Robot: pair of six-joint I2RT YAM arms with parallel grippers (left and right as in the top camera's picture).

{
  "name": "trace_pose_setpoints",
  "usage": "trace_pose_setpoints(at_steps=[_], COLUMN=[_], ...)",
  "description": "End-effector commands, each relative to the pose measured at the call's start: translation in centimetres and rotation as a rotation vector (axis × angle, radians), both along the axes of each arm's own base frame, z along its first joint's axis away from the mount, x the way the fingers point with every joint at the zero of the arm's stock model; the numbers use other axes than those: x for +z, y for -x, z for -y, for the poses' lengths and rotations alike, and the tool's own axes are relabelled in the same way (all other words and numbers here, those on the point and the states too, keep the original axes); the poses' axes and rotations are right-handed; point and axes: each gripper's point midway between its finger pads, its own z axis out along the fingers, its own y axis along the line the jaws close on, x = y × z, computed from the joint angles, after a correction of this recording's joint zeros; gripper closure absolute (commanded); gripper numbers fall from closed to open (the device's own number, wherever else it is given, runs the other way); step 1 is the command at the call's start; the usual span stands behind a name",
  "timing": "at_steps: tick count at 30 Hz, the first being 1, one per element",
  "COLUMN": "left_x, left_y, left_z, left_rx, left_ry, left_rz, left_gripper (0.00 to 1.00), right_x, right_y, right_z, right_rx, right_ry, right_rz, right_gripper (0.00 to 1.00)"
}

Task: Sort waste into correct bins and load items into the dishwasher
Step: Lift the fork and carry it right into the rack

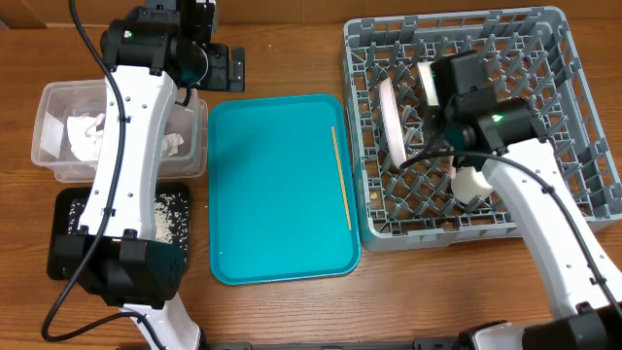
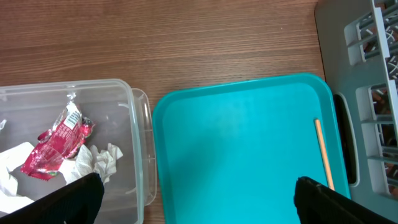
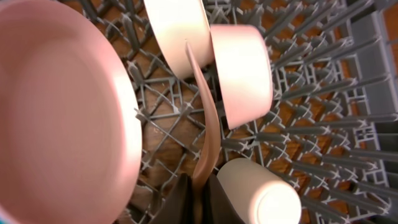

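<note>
My right gripper holds the thin pale curved handle and will lower it down and toward the pink plate (image 3: 62, 112), into the open rack gap (image 3: 168, 118) beside the pink plate, where grey pegs stand.
My right gripper (image 3: 200, 186) is shut on a thin pale curved handle, apparently the pink fork (image 3: 205, 118), and holds it upright inside the grey dishwasher rack (image 1: 573, 117). Around it stand the pink plate (image 3: 62, 112), a white bowl, a pink bowl (image 3: 242, 74) and a white cup (image 3: 261, 193). My left gripper (image 2: 202, 202) is open and empty, hovering over the seam between the clear bin (image 2: 140, 149) and the teal tray (image 2: 242, 143). A tan chopstick (image 1: 341, 180) lies along the tray's right side. The clear bin holds napkins (image 1: 86, 134) and a red wrapper (image 2: 56, 140).
The black bin (image 1: 68, 209) at the front left has rice (image 1: 167, 216) scattered in it, partly under my left arm. Bare wooden table (image 1: 292, 311) runs along the front. The rack's rim (image 2: 348, 37) stands right of the teal tray.
</note>
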Motion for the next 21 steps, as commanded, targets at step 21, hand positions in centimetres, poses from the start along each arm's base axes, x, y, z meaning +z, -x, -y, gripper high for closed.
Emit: trace_pose_setpoints(at_steps=[21], left_x=[-0.4], left_y=[-0.1], left_z=[0.0], left_rx=[0.015], left_ry=[0.002], left_rz=[-0.010], left_gripper=[0.00], right_x=[-7.5], right_y=[-0.3], right_z=[-1.6], right_rx=[0.159], right_ry=[-0.080], right_rz=[-0.066], right_gripper=[0.74])
